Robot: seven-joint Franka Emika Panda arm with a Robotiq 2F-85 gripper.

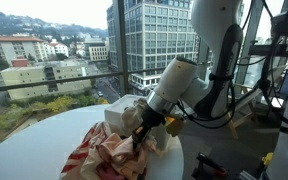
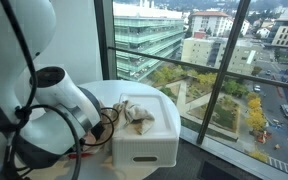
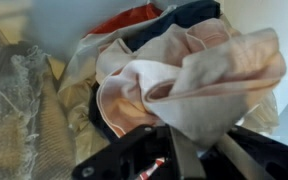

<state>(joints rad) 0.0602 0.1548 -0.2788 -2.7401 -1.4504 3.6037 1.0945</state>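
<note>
The held fold of the pink cloth hangs beside the white bin, so I should next carry the cloth away from there, down into the open red and white bag [image 1: 77, 160], and release it.
My gripper [image 3: 192, 138] is shut on a fold of pale pink cloth [image 3: 199, 75], which bunches up right in front of the fingers [image 3: 177, 152] in the wrist view. In an exterior view the gripper [image 1: 142, 127] hangs low over a heap of clothes [image 1: 112, 150] on a round white table [image 1: 34, 150]. A beige cloth [image 2: 137, 114] lies on top of a white bin [image 2: 144, 145], next to the arm's end. Dark blue and red garments [image 3: 134, 18] show beneath the pink cloth.
A grey knitted fabric [image 3: 19, 110] lies to the left in the wrist view. An open red-and-white bag sits around the heap. The white bin [image 1: 124, 104] stands behind the gripper. Large windows [image 2: 214, 60] close off the space just beyond the table.
</note>
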